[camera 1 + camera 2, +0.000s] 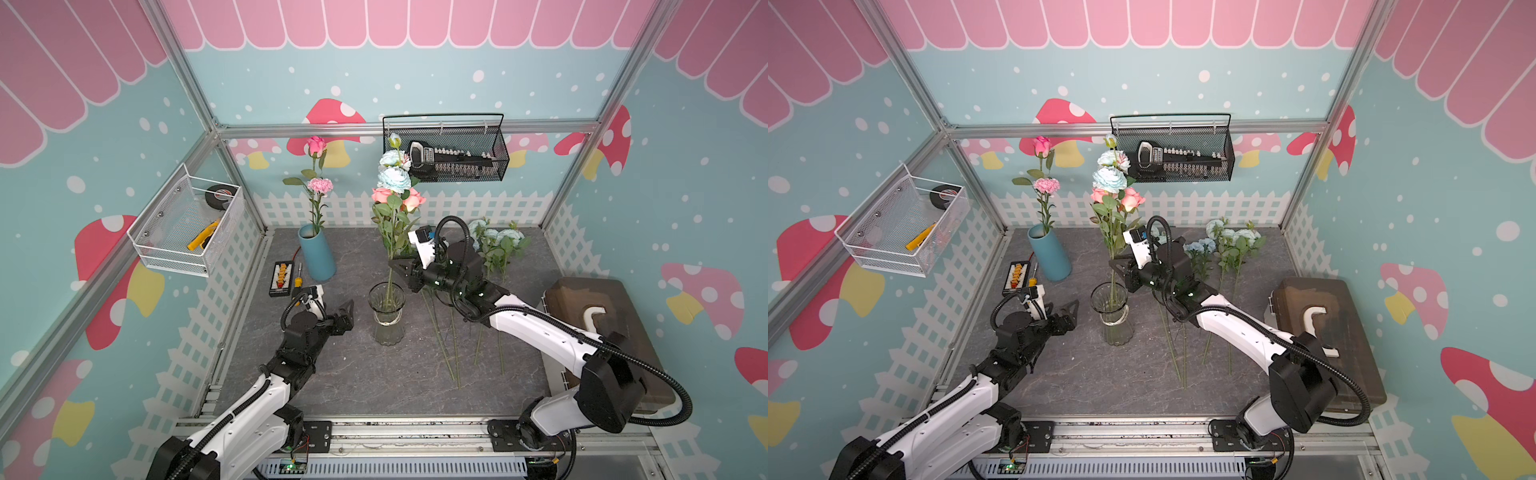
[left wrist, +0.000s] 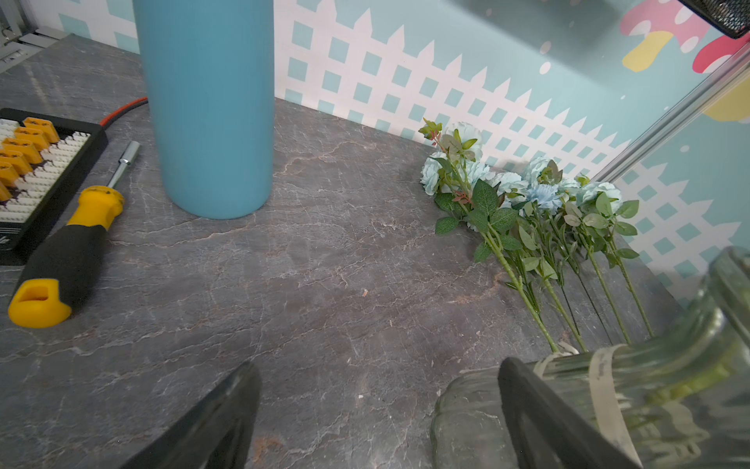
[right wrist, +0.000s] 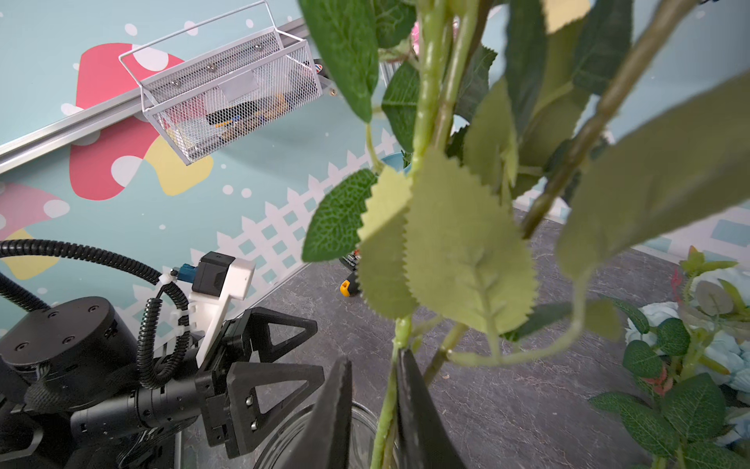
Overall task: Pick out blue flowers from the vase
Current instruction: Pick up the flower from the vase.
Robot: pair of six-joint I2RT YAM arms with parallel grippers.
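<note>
The green leafy stem (image 1: pixel 389 280) (image 3: pixel 388 400) stands between the parted fingers, so my right gripper should next move gently over the vase's opening toward my left gripper and close on the stem.
A clear glass vase (image 1: pixel 386 316) (image 1: pixel 1115 316) stands mid-table with tall stems in it. At their top are blue flowers (image 1: pixel 391 178) (image 1: pixel 1109 179) above salmon roses (image 1: pixel 382 195). More blue flowers (image 1: pixel 498 239) (image 2: pixel 511 182) lie on the table to the right. My right gripper (image 1: pixel 392 266) (image 3: pixel 371 361) sits just above the vase mouth. Its jaws stand narrowly apart round a green stem (image 3: pixel 389 398), which rests against one finger with a gap to the other. My left gripper (image 1: pixel 349 309) (image 2: pixel 377 365) is wide open and empty, just left of the vase (image 2: pixel 649 385).
A blue vase (image 1: pixel 318 257) with pink flowers stands at the back left. Beside it lie a yellow-handled screwdriver (image 2: pixel 69 247) and a connector box (image 1: pixel 281 278). A brown case (image 1: pixel 590 299) is at the right edge. Wire baskets (image 1: pixel 449 153) (image 1: pixel 187 224) hang on the walls.
</note>
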